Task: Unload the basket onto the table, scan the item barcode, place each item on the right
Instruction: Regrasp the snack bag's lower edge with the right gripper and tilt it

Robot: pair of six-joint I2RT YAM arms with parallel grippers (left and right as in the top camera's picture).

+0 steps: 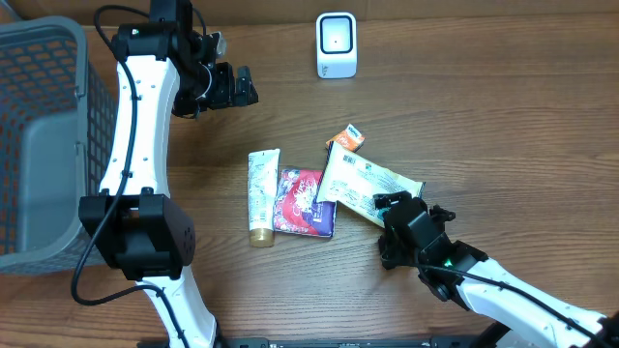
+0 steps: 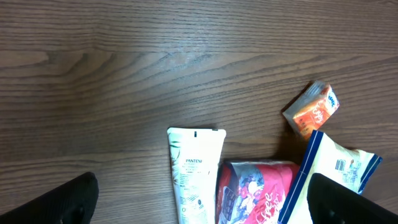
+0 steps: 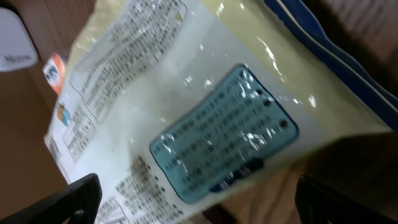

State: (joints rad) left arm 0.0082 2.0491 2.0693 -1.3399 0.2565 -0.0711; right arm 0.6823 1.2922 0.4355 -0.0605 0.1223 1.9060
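The cream packet's near edge [image 1: 374,216] [image 3: 252,176] beside the blue label is already ahead, between the open fingers of my right gripper, so my right gripper needs to go forward and slightly down onto it next and close there.
Several items lie mid-table: a white Pantene tube [image 1: 262,196], a red pouch [image 1: 304,202], a cream packet with a blue label [image 1: 363,184] and a small orange packet [image 1: 347,139]. The white scanner [image 1: 337,44] stands at the back. My left gripper [image 1: 235,89] hangs open above bare wood behind the items. Its wrist view looks down on the tube [image 2: 196,174], the pouch [image 2: 255,193] and the orange packet [image 2: 313,111], with nothing between the fingers of the gripper [image 2: 202,208]. My right gripper [image 1: 406,205] is open at the cream packet's near edge. In its wrist view the packet [image 3: 205,106] fills the frame ahead of the open gripper [image 3: 211,202].
A grey mesh basket [image 1: 39,135] stands at the table's left edge beside the left arm's base. In the right wrist view the scanner [image 3: 15,43] shows at the far upper left.
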